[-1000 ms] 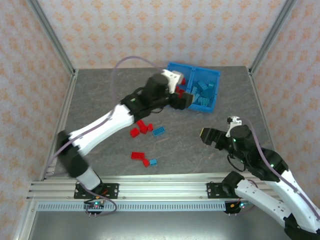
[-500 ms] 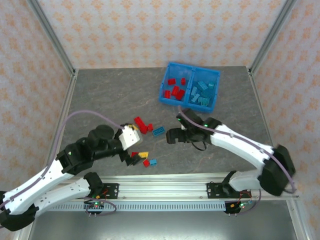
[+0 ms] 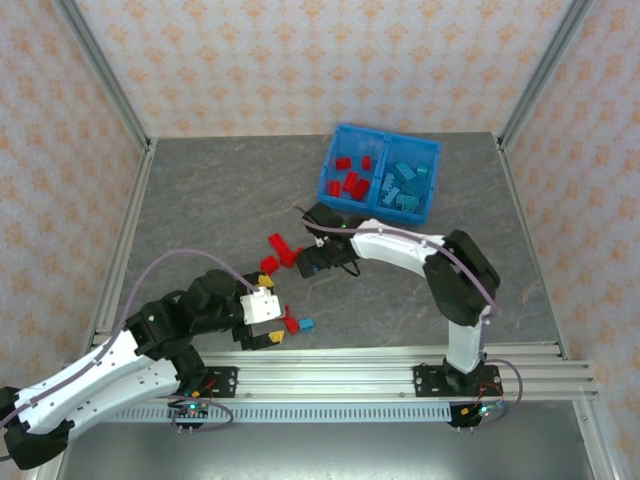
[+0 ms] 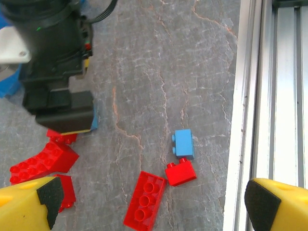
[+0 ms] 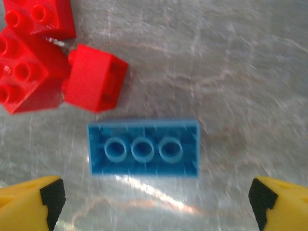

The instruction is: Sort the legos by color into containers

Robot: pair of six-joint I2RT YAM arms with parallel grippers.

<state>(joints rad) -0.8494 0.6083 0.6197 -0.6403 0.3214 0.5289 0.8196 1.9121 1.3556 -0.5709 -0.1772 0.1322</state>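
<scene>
The right gripper moves down onto the upside-down blue brick below it next and closes on the brick's short ends, because they face the open fingers.
The blue two-compartment bin stands at the back, red legos in its left half and teal ones in its right. Loose red bricks lie mid-table. My right gripper hangs open over an upside-down blue brick, which lies between its fingertips untouched. My left gripper is open above a flat red brick, with a small red brick and a small blue brick just beyond.
Red bricks crowd the blue brick's upper left, one almost touching it. The metal front rail runs close beside the small bricks. In the left wrist view, the right gripper's body stands near more red bricks.
The left arm has swung from the bin back to the front bricks. The right arm has reached in from the right to the blue brick. Both grippers have opened fully.
</scene>
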